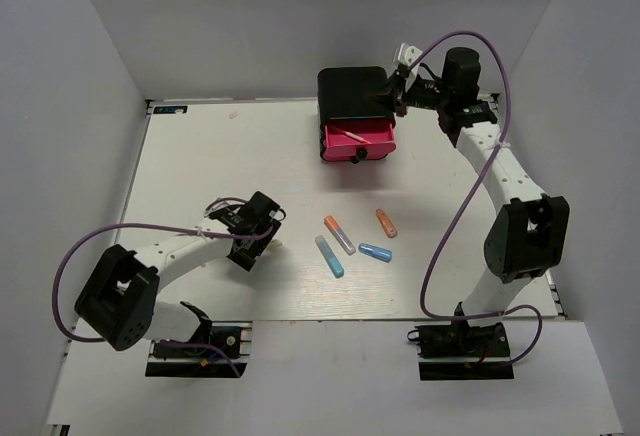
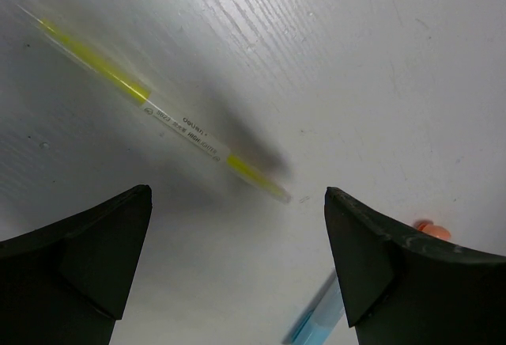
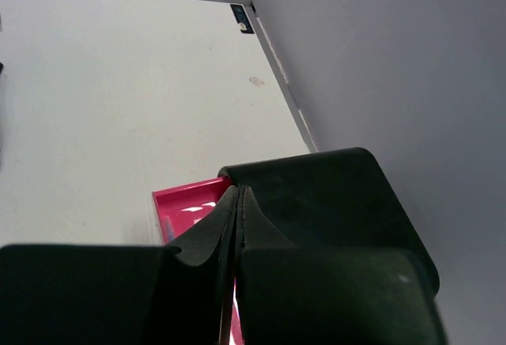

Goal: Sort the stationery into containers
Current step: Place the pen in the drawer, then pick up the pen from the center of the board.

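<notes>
Next, my left gripper comes down onto the yellow pen near its end (image 1: 273,244) (image 2: 251,174) by the light blue marker, since that end of the pen lies nearest the fingers.
The black box case (image 1: 350,88) stands at the back. Its top pink drawer (image 1: 358,139) is pulled open, with a thin pale pen lying inside. My right gripper (image 1: 395,94) is shut and empty, and rests at the case's top right edge. The right wrist view shows the shut gripper (image 3: 239,191) over the case (image 3: 340,195) and the drawer (image 3: 183,202). My left gripper (image 1: 262,240) is open and low over the table. A thin yellow pen (image 2: 166,119) lies just beyond its tips (image 2: 237,193). Orange-grey (image 1: 338,233), light blue (image 1: 329,255), blue (image 1: 375,252) and orange (image 1: 386,222) markers lie mid-table.
White walls enclose the table on three sides. In the left wrist view, the light blue marker (image 2: 320,317) and an orange tip (image 2: 433,229) show by the right finger. The right arm reaches along the table's right side.
</notes>
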### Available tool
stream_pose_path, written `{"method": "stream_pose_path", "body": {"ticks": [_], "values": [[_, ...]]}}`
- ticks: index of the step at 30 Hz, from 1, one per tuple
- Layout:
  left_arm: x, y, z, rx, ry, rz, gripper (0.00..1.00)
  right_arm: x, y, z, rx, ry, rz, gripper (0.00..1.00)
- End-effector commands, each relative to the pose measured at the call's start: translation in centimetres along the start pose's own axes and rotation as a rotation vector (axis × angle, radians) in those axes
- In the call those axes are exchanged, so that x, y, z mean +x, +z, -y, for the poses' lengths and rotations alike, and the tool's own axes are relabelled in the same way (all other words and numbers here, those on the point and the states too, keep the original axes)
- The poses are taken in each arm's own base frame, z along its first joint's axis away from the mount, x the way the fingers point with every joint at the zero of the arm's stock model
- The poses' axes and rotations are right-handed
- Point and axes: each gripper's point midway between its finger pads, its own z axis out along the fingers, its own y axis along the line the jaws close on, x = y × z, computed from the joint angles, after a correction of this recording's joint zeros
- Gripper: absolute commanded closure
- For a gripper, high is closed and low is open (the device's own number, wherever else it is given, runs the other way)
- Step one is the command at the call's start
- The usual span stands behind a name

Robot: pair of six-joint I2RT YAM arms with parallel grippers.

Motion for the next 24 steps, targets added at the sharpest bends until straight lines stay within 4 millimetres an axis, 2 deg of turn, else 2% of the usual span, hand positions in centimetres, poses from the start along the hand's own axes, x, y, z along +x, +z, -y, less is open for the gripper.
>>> {"method": "stream_pose_path", "body": {"ticks": [1, 4, 6, 8, 9, 15, 16, 17, 18, 19, 20, 21, 22, 24], "values": [[-1.2, 0.0, 0.3, -0.053, -0.009, 0.041, 0.00, -0.2, -0.8, -0.8, 0.024, 0.138, -0.023, 1.00], [-1.7, 0.4, 0.3, -0.103, -0.024, 0.046, 0.03, 0.3, -1.5, -2.6, 0.006, 0.147, -0.042, 1.00], [-1.1, 0.9, 0.0, -0.140, -0.046, 0.018, 0.08, 0.6, -2.3, -4.1, 0.007, 0.145, -0.046, 1.00], [-1.2, 1.4, 0.6, -0.129, -0.074, 0.011, 0.12, 0.4, -2.6, -5.0, 0.001, 0.141, -0.044, 1.00], [-1.0, 1.6, 0.4, -0.144, -0.098, -0.011, 0.19, 0.9, -2.8, -5.8, -0.008, 0.154, -0.049, 1.00], [-0.4, 3.1, 0.1, -0.187, -0.141, -0.066, 0.37, 1.2, -3.4, -6.7, -0.013, 0.180, -0.063, 1.00], [-0.4, 3.1, 0.1, -0.187, -0.141, -0.066, 0.39, 1.5, -3.4, -6.8, -0.016, 0.188, -0.067, 0.97], [-0.2, 3.6, -0.2, -0.196, -0.148, -0.076, 0.41, 1.3, -3.4, -7.0, -0.023, 0.188, -0.064, 0.89], [-0.1, 3.8, -0.6, -0.198, -0.158, -0.089, 0.44, 1.3, -3.6, -7.1, -0.028, 0.191, -0.063, 0.75], [0.0, 4.0, -0.8, -0.198, -0.158, -0.089, 0.49, 1.0, -3.5, -7.7, -0.056, 0.199, -0.056, 0.43], [0.2, 4.1, -1.4, -0.213, -0.165, -0.102, 0.52, 0.9, -3.6, -7.8, -0.068, 0.177, -0.053, 0.28], [0.4, 4.1, -1.1, -0.205, -0.169, -0.117, 0.55, 0.8, -3.8, -8.1, -0.078, 0.184, -0.052, 0.19], [0.4, 4.4, -1.8, -0.229, -0.171, -0.116, 0.59, 0.7, -3.8, -8.4, -0.088, 0.188, -0.048, 0.10], [0.7, 4.6, -2.3, -0.253, -0.177, -0.139, 0.63, 0.3, -4.0, -8.3, -0.084, 0.170, -0.040, 0.10]]}}
